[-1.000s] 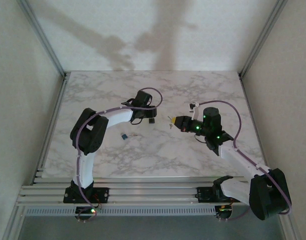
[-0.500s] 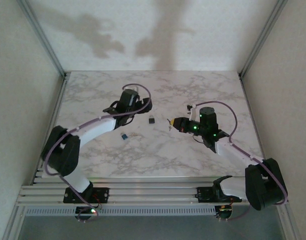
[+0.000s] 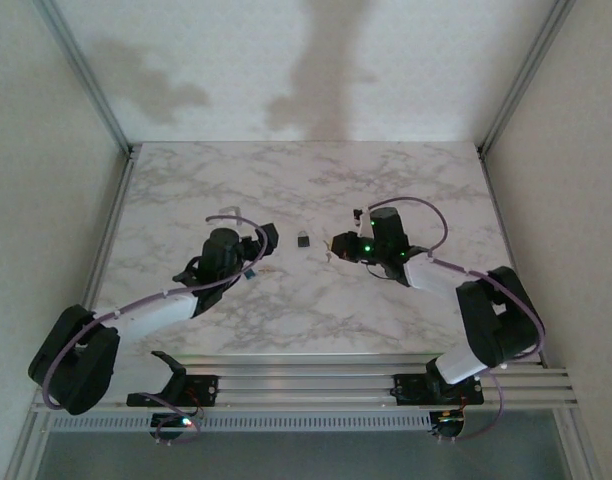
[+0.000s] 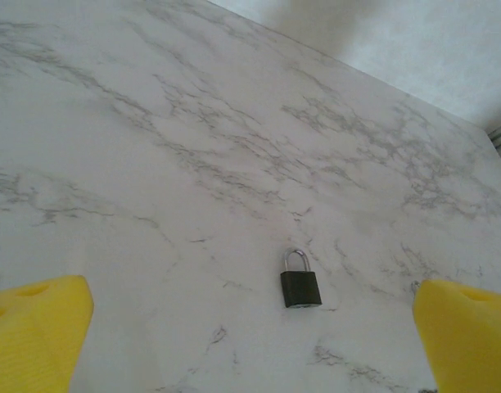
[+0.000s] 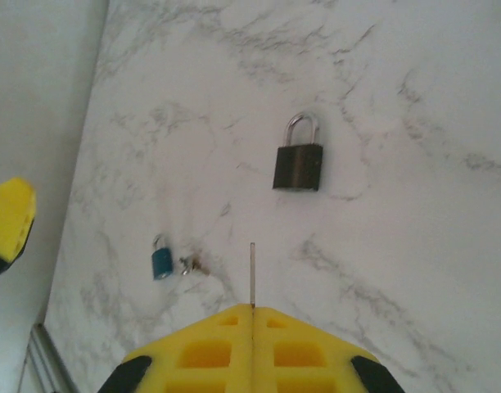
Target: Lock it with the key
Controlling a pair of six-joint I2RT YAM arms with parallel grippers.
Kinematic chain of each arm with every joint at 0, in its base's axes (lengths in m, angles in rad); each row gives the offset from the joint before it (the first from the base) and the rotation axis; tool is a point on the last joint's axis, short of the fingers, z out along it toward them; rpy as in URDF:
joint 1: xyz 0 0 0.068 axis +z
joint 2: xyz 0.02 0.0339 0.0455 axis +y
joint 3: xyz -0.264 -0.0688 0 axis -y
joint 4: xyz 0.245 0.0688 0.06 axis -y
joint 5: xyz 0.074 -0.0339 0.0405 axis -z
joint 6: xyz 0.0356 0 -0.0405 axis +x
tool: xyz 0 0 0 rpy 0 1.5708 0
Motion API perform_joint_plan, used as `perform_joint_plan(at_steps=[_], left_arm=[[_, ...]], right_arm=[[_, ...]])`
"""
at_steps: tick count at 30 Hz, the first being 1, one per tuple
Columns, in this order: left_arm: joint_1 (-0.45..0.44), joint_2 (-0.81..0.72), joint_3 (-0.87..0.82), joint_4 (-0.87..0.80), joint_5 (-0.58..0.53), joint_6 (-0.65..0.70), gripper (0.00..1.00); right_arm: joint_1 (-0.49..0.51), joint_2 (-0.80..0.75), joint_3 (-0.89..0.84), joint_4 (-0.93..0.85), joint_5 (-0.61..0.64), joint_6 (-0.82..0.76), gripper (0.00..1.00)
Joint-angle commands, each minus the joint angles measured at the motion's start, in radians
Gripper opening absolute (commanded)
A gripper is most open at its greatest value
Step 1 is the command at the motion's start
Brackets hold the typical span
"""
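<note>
The right gripper lowers toward the padlock next and releases the thin key [image 5: 252, 274] there beside its black body, since the bare tabletop patch lies clear.
A black padlock [image 3: 303, 240] with a silver shackle lies flat on the marble table [image 3: 316, 180], shackle pointing away. My left gripper [image 3: 261, 250] is just left of it and stands open; its yellow fingers [image 4: 33, 327] sit wide apart and nothing is between them, the padlock [image 4: 300, 286] lying a short way ahead. My right gripper [image 3: 336, 245] is just right of the padlock and is shut on a thin key [image 5: 252, 274], whose blade sticks out forward from the closed pads. The blade points toward the padlock [image 5: 299, 166] and stops short of it.
A small blue padlock [image 5: 161, 260] with a little bunch of keys [image 5: 189, 264] lies on the table near the left gripper. A yellow finger of the left gripper [image 5: 9, 221] shows at the left edge. Metal posts and white walls frame the table.
The left arm swung away from the black padlock, down and to the left, and its jaws opened wide. The right gripper carried the key leftward, closer to the padlock.
</note>
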Motion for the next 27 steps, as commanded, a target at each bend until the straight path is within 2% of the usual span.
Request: perform_joint_plan(at_steps=[1, 6, 13, 27], left_arm=[[-0.003, -0.030, -0.048, 0.121, -0.056, -0.006, 1.00], [-0.005, -0.056, -0.051, 0.098, -0.127, -0.032, 0.99], [-0.004, -0.093, -0.081, 0.103, -0.157, -0.055, 1.00], [-0.004, -0.064, -0.070, 0.093, -0.128, -0.070, 1.00]], right_arm=[[0.017, 0.063, 0.063, -0.028, 0.042, -0.008, 0.00], [0.024, 0.136, 0.108, -0.037, 0.068, 0.001, 0.00], [0.036, 0.230, 0.197, -0.073, 0.080, 0.003, 0.00], [0.045, 0.370, 0.348, -0.144, 0.100, 0.009, 0.00]])
